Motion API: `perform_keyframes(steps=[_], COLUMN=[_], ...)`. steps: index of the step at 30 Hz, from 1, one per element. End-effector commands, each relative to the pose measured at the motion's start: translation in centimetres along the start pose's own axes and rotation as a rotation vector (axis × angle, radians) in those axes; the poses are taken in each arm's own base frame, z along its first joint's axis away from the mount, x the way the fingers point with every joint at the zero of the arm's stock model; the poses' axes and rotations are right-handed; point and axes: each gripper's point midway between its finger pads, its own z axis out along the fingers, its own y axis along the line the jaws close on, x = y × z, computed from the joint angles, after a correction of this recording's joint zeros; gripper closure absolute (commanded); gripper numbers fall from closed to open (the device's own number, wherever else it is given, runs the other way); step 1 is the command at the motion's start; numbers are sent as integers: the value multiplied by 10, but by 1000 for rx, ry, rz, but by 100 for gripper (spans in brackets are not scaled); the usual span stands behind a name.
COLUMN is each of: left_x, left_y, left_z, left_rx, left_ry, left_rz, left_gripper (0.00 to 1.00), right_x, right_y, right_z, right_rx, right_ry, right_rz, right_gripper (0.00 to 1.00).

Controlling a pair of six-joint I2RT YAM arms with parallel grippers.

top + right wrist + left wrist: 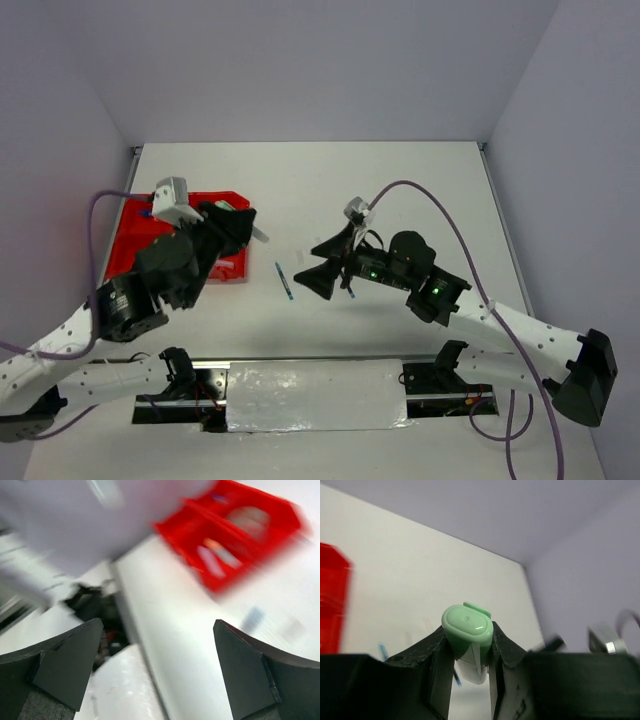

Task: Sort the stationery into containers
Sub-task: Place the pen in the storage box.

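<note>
The left gripper moves across and down over the red tray's near section next, below and to its left in the top view. It then releases where markers lie.
A pastel green marker [468,626] stands end-on between the fingers of my left gripper [467,636], which is shut on it. From above, that gripper [240,226] hovers over the right edge of the red tray [130,232], with the marker's pale end [259,235] poking out to the right. My right gripper [319,266] hangs open and empty above the table's middle. In its blurred wrist view the jaws [157,630] stand wide apart over bare table. A thin blue pen [284,281] lies between the two grippers.
The tray [200,540] shows blurred in the right wrist view with some pale items in its compartments. The arm bases and a foil-covered strip [315,395] line the near edge. Grey walls enclose the white table.
</note>
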Motion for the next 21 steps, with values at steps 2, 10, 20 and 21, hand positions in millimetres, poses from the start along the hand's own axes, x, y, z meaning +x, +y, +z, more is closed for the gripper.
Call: perform_keyframes(steps=[2, 10, 20, 21], left_x=[-5, 42, 78, 78], left_y=[100, 251, 302, 305], left_z=[45, 94, 88, 87], left_rx=[-455, -830, -916, -923], left_ry=[18, 177, 132, 113], left_rz=[-44, -290, -412, -423], left_gripper=[100, 100, 97, 95], right_x=[5, 12, 25, 25], right_y=[-71, -75, -71, -71], right_z=[-41, -71, -67, -66], right_rx=[352, 422, 373, 370], right_ry=[-107, -90, -65, -65], right_rz=[134, 96, 100, 100], right_gripper=[0, 0, 0, 0])
